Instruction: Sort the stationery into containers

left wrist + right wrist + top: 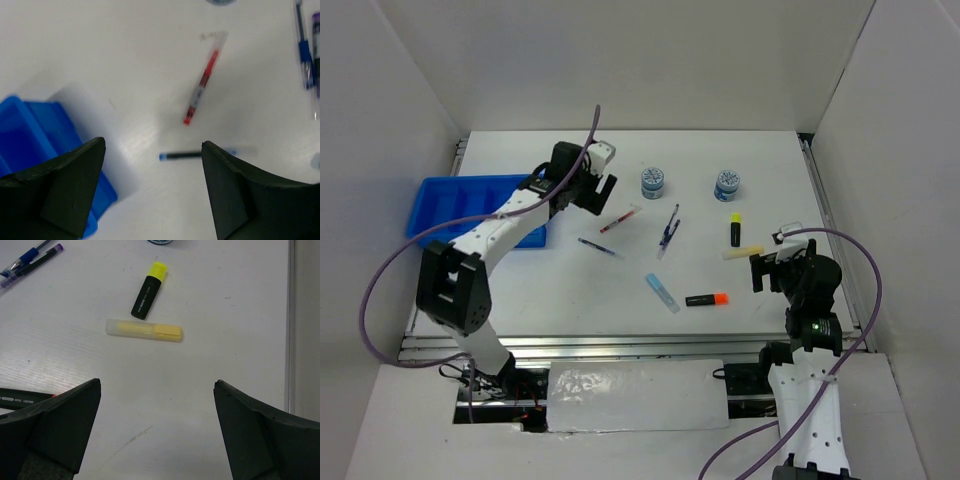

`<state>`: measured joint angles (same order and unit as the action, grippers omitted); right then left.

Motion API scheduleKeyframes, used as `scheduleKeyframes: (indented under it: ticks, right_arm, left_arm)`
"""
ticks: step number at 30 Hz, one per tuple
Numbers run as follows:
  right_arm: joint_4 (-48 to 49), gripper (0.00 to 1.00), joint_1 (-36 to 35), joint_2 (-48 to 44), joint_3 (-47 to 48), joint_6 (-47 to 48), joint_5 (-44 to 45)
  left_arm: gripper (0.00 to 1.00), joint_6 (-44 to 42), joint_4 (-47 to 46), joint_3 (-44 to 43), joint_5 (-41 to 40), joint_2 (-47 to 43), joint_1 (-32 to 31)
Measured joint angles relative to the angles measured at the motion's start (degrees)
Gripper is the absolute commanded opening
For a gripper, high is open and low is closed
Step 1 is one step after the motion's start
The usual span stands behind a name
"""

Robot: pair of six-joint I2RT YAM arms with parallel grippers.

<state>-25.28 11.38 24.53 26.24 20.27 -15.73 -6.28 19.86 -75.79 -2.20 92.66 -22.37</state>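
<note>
I will next move my left gripper's open fingers to the right in the top view, then down around the closer round pot.
The bright blue tray (470,205) lies at the left; its corner shows in the left wrist view (30,135). My left gripper (598,195) is open and empty (152,150), hovering beside the tray above a red pen (202,82) and a blue pen (200,155). My right gripper (768,265) is open and empty (157,390), just near of a cream bar (144,330) and a yellow-capped highlighter (148,291). Two round pots (654,182) (727,185) stand at the back. A blue and a purple pen (669,230), a pale blue bar (661,292) and an orange-capped highlighter (706,299) lie mid-table.
White walls enclose the table on the left, back and right. A metal rail (825,210) runs along the right edge, close to my right arm. The table's front edge (620,345) lies just near of the pale blue bar.
</note>
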Motion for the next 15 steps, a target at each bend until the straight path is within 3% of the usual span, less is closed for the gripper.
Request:
scheduleKeyframes:
  ticks: [4, 9, 15]
  right_arm:
    - [-0.1, 1.0, 0.5, 0.4, 0.0, 0.2, 0.0]
    - [-0.1, 1.0, 0.9, 1.1, 0.0, 0.2, 0.0]
    - [-0.1, 1.0, 1.2, 2.5, 0.0, 0.3, 0.0]
  left_arm:
    - [0.99, 1.0, -1.8, -9.8, 1.4, 9.9, -0.9]
    - [0.99, 3.1, -2.6, -21.2, 5.6, 21.4, -1.5]
    - [0.99, 6.3, -4.0, -27.8, 10.8, 30.9, -2.1]
